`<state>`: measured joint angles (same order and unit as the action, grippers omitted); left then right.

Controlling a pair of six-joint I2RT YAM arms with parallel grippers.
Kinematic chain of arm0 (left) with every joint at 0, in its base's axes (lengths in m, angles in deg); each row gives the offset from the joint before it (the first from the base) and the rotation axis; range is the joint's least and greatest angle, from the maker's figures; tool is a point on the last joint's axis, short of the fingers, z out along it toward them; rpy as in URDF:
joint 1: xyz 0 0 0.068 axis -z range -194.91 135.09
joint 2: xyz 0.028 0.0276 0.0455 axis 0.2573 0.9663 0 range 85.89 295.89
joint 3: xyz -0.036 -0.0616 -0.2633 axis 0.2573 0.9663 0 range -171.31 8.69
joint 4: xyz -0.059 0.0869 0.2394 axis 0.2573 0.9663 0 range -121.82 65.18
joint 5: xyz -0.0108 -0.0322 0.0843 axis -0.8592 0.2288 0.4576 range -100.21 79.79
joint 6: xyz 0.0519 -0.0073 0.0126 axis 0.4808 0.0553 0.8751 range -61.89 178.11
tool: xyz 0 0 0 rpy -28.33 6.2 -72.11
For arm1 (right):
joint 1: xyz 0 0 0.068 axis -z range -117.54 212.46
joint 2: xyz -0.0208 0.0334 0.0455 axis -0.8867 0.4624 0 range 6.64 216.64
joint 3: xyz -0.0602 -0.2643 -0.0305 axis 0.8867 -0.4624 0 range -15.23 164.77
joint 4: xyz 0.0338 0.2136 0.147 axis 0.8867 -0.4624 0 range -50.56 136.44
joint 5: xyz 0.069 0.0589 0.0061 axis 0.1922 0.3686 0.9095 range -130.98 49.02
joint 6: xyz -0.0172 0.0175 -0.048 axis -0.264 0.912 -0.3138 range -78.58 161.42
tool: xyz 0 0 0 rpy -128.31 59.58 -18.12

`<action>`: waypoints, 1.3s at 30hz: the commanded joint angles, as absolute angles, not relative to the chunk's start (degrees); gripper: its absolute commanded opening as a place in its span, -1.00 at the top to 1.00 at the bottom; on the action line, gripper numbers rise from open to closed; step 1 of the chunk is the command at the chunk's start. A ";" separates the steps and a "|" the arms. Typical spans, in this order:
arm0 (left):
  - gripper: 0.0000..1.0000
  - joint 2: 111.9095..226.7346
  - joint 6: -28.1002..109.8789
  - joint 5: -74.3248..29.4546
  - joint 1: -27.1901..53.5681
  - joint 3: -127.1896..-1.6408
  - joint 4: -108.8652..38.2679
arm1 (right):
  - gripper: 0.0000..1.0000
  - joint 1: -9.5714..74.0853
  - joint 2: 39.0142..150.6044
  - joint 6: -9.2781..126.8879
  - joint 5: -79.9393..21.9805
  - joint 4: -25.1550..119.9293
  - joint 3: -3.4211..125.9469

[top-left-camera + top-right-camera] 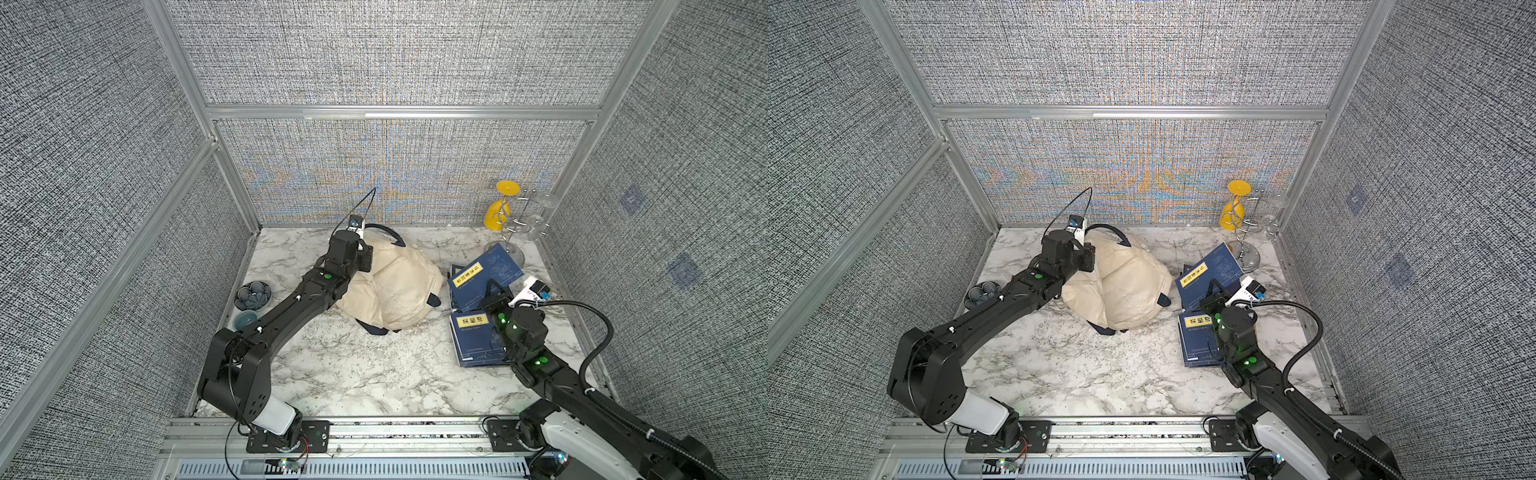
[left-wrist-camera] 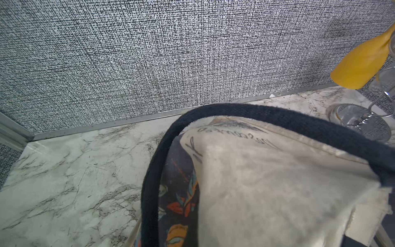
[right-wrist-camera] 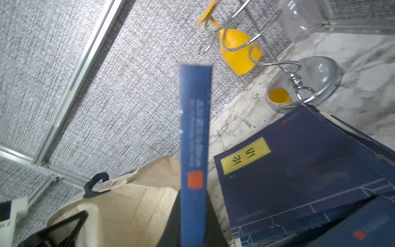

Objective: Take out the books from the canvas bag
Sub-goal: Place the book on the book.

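Next, the right gripper turns the slanted navy book square with the book pile by the glass rack (image 3: 283, 168) below, lowers the book there and releases it.
The cream canvas bag (image 1: 395, 286) (image 1: 1121, 286) lies crumpled at the middle of the marble table in both top views. My left gripper (image 1: 367, 258) is at its far left corner, shut on the fabric by the navy handle (image 2: 256, 115); the jaws themselves are hidden. My right gripper (image 1: 495, 293) is shut on a navy book (image 1: 486, 272), held tilted off the table to the right of the bag; the right wrist view shows this book edge-on (image 3: 194, 139). Other books lie flat: one with a yellow label (image 3: 299, 175) and one nearer the front (image 1: 476, 340).
A wire glass rack (image 1: 517, 224) with a yellow glass (image 1: 498, 214) and clear glasses stands at the back right corner, close behind the books. Dark blue bowls (image 1: 252, 296) and a small cup (image 1: 245, 320) sit by the left wall. Fabric walls close in three sides.
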<state>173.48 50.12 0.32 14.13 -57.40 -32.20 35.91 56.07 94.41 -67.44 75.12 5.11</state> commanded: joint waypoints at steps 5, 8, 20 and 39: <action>1.00 173.43 49.76 0.09 13.97 -57.84 -32.30 | 1.00 37.89 60.86 103.13 -71.71 84.35 4.00; 1.00 173.39 49.61 -0.08 13.96 -57.84 -32.28 | 1.00 38.72 63.35 108.75 -74.57 84.87 2.84; 1.00 173.43 49.06 -0.54 13.96 -57.93 -32.08 | 1.00 40.99 79.94 117.36 -74.78 100.61 1.90; 1.00 173.40 48.80 -0.80 13.95 -58.20 -31.73 | 0.71 41.08 95.43 129.83 -73.79 100.11 5.64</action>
